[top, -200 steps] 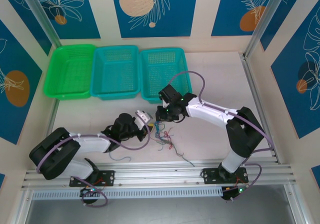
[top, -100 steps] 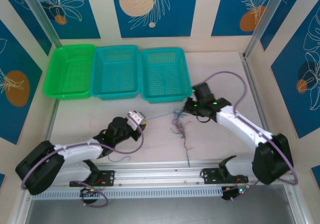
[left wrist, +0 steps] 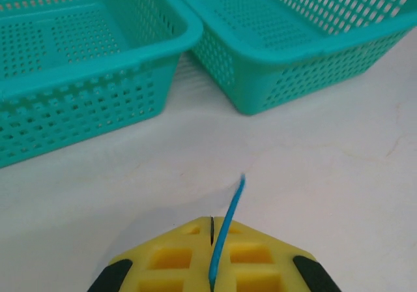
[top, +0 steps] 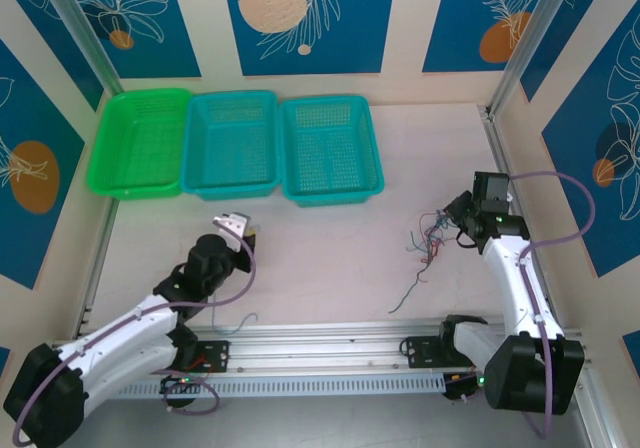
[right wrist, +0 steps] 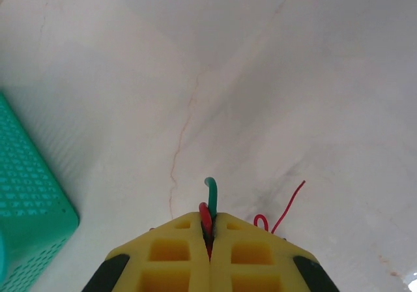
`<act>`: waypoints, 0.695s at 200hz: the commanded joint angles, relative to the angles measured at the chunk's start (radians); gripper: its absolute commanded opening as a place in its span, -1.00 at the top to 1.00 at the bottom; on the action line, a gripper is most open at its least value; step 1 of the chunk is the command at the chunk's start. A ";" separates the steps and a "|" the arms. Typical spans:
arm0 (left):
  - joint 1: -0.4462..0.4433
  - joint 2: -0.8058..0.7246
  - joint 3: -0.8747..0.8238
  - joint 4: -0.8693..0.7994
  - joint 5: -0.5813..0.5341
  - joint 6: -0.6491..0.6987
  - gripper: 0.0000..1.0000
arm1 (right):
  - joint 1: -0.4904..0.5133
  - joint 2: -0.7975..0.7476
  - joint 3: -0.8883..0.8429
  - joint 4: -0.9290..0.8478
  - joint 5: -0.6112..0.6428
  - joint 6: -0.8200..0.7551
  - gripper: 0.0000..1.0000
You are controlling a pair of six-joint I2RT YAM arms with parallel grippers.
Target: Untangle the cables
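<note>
The blue cable is free of the tangle. My left gripper should go up, reach outward and lower over the teal basket farthest from the green one to let the cable go.
My left gripper is shut on a thin blue cable whose end pokes out past the yellow fingers. In the top view that gripper sits left of centre, in front of the teal baskets. My right gripper is shut on a green cable and a red cable; another red strand curls just to the right. In the top view the right gripper holds a small tangle of cables at the right, with one grey-green wire trailing toward the front rail.
A green basket and two teal baskets line the back of the table. The tail of the held blue cable lies near the left arm by the front rail. A teal basket corner shows at the left of the right wrist view.
The right gripper has pulled the tangle far to the right. The left gripper has drawn back left with the blue cable, which has come free of the bundle.
</note>
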 commanded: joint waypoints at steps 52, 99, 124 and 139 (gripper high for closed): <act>0.010 0.163 0.739 -0.266 0.143 -0.009 1.00 | 0.181 -0.013 -0.001 0.020 -0.130 0.021 1.00; 0.032 0.553 1.337 -0.327 0.202 0.139 1.00 | 0.211 -0.040 0.028 -0.011 -0.120 0.010 1.00; 0.060 0.780 1.658 -0.337 0.265 0.118 1.00 | 0.211 -0.058 0.023 -0.028 -0.117 0.002 1.00; 0.073 0.933 1.877 -0.385 0.291 0.088 1.00 | 0.211 -0.070 0.018 -0.033 -0.120 -0.004 1.00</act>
